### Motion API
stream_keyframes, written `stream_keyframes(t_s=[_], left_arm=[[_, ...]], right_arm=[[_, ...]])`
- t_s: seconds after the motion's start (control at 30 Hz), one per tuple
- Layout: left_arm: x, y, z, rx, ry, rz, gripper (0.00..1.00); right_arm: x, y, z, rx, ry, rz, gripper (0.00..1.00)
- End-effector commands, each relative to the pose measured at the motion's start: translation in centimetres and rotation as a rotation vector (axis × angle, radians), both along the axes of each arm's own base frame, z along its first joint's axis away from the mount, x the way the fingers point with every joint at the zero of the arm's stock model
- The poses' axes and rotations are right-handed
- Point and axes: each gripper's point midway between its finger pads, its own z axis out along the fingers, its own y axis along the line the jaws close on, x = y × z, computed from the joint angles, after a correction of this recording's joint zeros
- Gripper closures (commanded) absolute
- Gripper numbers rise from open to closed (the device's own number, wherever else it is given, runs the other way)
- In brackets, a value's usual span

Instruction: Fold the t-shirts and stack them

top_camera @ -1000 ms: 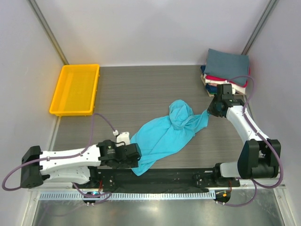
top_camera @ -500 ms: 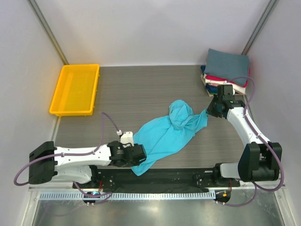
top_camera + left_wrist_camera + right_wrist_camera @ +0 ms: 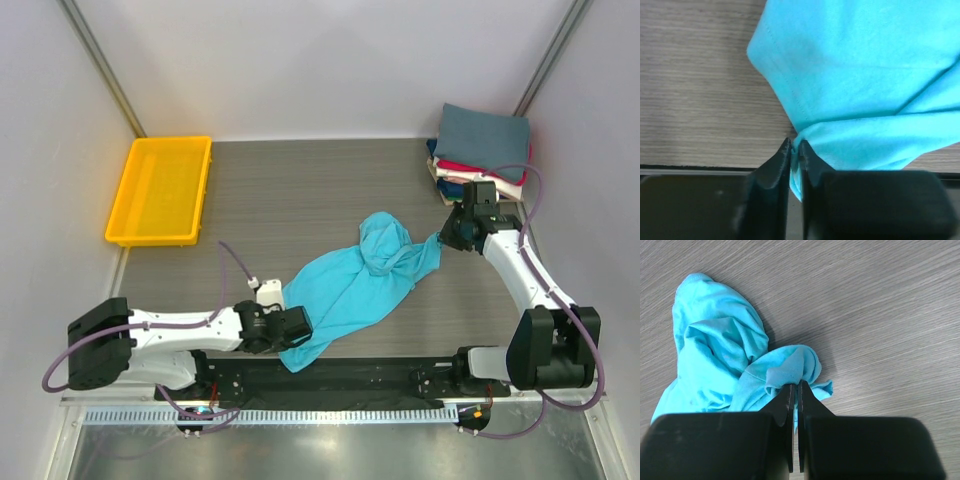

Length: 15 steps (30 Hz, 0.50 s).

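I need to raise the crumpled turquoise t-shirt in my right gripper high next. Then I need to lower it outward and let it go on the bare tabletop (image 3: 414,196) beside the stack.
A bright turquoise t-shirt (image 3: 360,280) lies crumpled across the middle of the grey table. My left gripper (image 3: 298,328) is at its near left corner, and in the left wrist view my left gripper (image 3: 795,146) is shut on a fold of the turquoise t-shirt (image 3: 860,75) at its hem. At the shirt's far right end, my right gripper (image 3: 443,236) pinches a bunched edge. The right wrist view shows my right gripper (image 3: 796,386) shut on the turquoise t-shirt (image 3: 720,355). Folded t-shirts (image 3: 482,152) are stacked at the back right, slate-grey on top, red and cream below.
A yellow plastic tray (image 3: 160,190) sits at the back left of the table. White walls enclose the table on three sides. The black base rail (image 3: 340,375) runs along the near edge, under the shirt's near corner.
My left arm has slid right to the shirt's near left corner, and its jaws have shut on the cloth. My right gripper holds the far end as before.
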Motion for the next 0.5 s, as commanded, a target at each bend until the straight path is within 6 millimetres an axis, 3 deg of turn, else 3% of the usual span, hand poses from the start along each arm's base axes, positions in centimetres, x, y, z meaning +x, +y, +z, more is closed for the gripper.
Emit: stream_keyframes(t_s=[0.0, 0.03, 0.17, 0.2, 0.23, 0.3, 0.33, 0.4, 0.43, 0.47], left_arm=[[1.4, -1.2, 1.2, -0.076, -0.064, 0.021, 0.92], [1.6, -1.2, 1.6, -0.079, -0.076, 0.026, 0.99], [2.3, 0.0, 4.9, -0.064, -0.134, 0.040, 1.00], [2.5, 0.2, 6.0, -0.064, -0.150, 0.033, 1.00], [3.0, -0.3, 8.6, -0.123, -0.188, 0.036, 1.00], [3.3, 1.0, 11.0, -0.099, -0.230, 0.028, 1.00], [3.7, 0.8, 14.1, -0.166, -0.272, 0.030, 1.00], [4.1, 2.2, 16.8, -0.138, -0.333, -0.007, 1.00], [4.4, 2.1, 19.8, -0.190, -0.378, -0.016, 1.00], [4.8, 2.8, 21.3, -0.181, -0.421, -0.019, 1.00]], right_arm=[[0.1, 0.1, 1.0, -0.006, -0.049, 0.017, 0.99], [0.0, 0.0, 1.0, -0.005, -0.049, 0.017, 0.99], [-0.5, 0.2, 2.2, 0.004, -0.074, 0.017, 0.99], [-0.7, 0.2, 3.3, 0.004, -0.101, 0.019, 0.99], [-0.9, 0.2, 3.9, 0.004, -0.109, 0.016, 0.99], [-1.4, 0.8, 6.2, 0.035, -0.145, 0.036, 0.99], [-1.6, 0.9, 8.6, 0.041, -0.205, 0.034, 0.99], [-2.7, 0.9, 10.7, 0.051, -0.228, 0.019, 0.99], [-3.3, 0.9, 13.7, 0.058, -0.310, 0.014, 0.99], [-4.0, 0.9, 14.9, 0.066, -0.327, 0.010, 0.99]])
